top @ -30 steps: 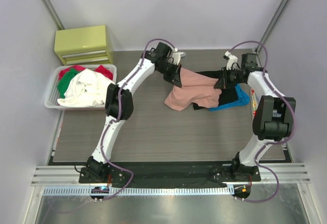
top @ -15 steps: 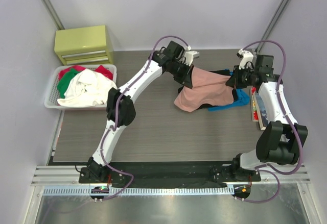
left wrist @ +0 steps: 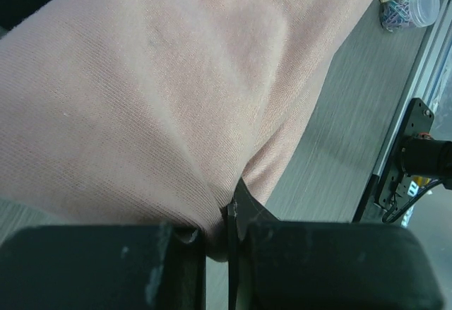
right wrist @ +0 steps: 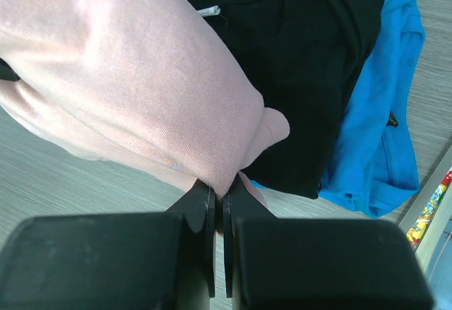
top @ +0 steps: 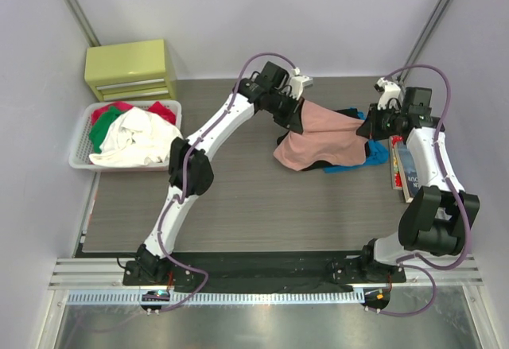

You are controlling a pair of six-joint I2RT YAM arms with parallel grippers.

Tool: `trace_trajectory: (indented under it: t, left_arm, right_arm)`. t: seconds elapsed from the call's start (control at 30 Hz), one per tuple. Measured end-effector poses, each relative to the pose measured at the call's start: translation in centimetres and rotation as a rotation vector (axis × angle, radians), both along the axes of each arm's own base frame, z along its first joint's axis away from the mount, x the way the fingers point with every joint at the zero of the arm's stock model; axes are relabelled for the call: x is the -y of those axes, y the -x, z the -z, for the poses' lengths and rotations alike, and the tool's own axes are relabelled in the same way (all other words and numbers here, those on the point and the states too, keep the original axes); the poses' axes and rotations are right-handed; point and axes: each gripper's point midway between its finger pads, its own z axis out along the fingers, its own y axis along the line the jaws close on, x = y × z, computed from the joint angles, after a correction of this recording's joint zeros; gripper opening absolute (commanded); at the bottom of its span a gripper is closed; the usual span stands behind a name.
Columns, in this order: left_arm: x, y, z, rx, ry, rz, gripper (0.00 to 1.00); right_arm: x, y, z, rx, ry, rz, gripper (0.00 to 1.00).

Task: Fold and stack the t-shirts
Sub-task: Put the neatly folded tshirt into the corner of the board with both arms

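Note:
My left gripper lowers the pink edge onto the black t-shirt's end below it and releases next, since the shirt already hangs over the stack.
A folded salmon-pink t-shirt (top: 322, 136) hangs between my two grippers above the far right of the table. My left gripper (top: 296, 117) is shut on its left edge; the pink cloth (left wrist: 162, 91) fills the left wrist view, pinched at the fingertips. My right gripper (top: 367, 126) is shut on the shirt's right edge, the pink cloth (right wrist: 134, 84) bunched at the closed tips. Under it lie a black t-shirt (right wrist: 311, 63) and a blue t-shirt (right wrist: 381, 133), stacked on the table. In the top view the black tee (top: 350, 114) and the blue tee (top: 374, 155) peek out beneath.
A white basket (top: 81, 152) of white, green and red clothes stands at the left. A yellow-green drawer unit (top: 130, 69) sits behind it. A book-like flat thing (top: 404, 170) lies by the right edge. A clear tub of clips (left wrist: 411, 4) shows in the left wrist view.
Both arms have carried the pink t-shirt to the right, over the black and blue tees. Both grips stayed shut on it.

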Motion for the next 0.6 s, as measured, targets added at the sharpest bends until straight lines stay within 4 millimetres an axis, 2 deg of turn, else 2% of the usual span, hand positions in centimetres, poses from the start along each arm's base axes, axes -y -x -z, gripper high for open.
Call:
trace_trajectory:
  t: [0.17,0.4,0.6]
  left_arm:
    - [0.4,-0.5,1.2,-0.004,-0.006,0.001,0.0]
    - [0.9,-1.7,4.8,-0.03,-0.024,-0.003,0.0]
    - [0.7,-2.8,6.8,-0.049,-0.018,-0.009,0.0]
  right_arm:
    - [0.5,-0.4,1.6,-0.044,-0.002,0.014,0.01]
    - [1.3,-0.9,3.5,-0.09,0.008,0.052,0.01]
    - [1.7,-1.9,5.9,-0.139,-0.007,0.09,0.01]
